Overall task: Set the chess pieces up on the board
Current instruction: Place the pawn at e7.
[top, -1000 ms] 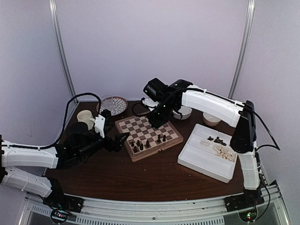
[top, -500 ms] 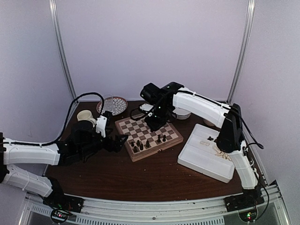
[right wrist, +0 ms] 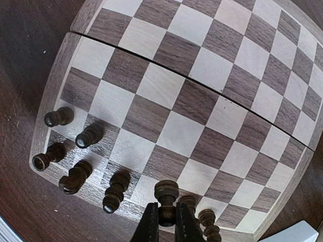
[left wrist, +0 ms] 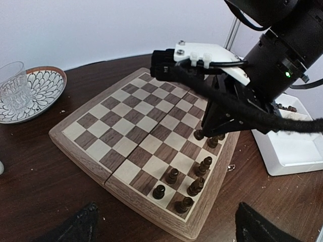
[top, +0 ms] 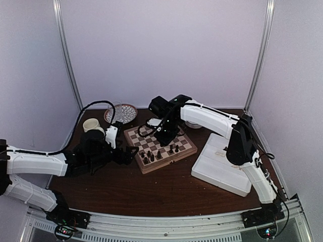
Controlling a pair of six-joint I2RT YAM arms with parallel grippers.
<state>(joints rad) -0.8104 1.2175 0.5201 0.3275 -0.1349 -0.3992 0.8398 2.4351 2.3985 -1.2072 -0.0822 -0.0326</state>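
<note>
My right gripper should go down and turn so the pawn stands on the bare dark square in the pawns' row (right wrist: 168,164) below, and then let go.
The checkered wooden board (top: 144,137) lies mid-table. Several dark chess pieces (top: 151,156) stand along its near right edge, also seen in the left wrist view (left wrist: 172,175) and the right wrist view (right wrist: 75,176). My right gripper (right wrist: 166,214) is shut on a dark pawn (right wrist: 166,192), held upright just above the board's near rows beside two standing dark pieces. From above, that gripper (top: 164,136) hangs over the board's middle. My left gripper (top: 132,151) is open at the board's left corner, and nothing sits between its fingertips (left wrist: 81,224).
A white divided tray (top: 222,171) lies right of the board, with dark pieces (left wrist: 287,107) in it. A patterned plate (left wrist: 43,88) with a glass (left wrist: 12,85) on it sits at the back left. A cream cup (top: 92,125) stands near the left arm.
My right arm has swung left and lower over the board with the pawn in its grip. The left gripper has crept slightly closer to the board, still open.
</note>
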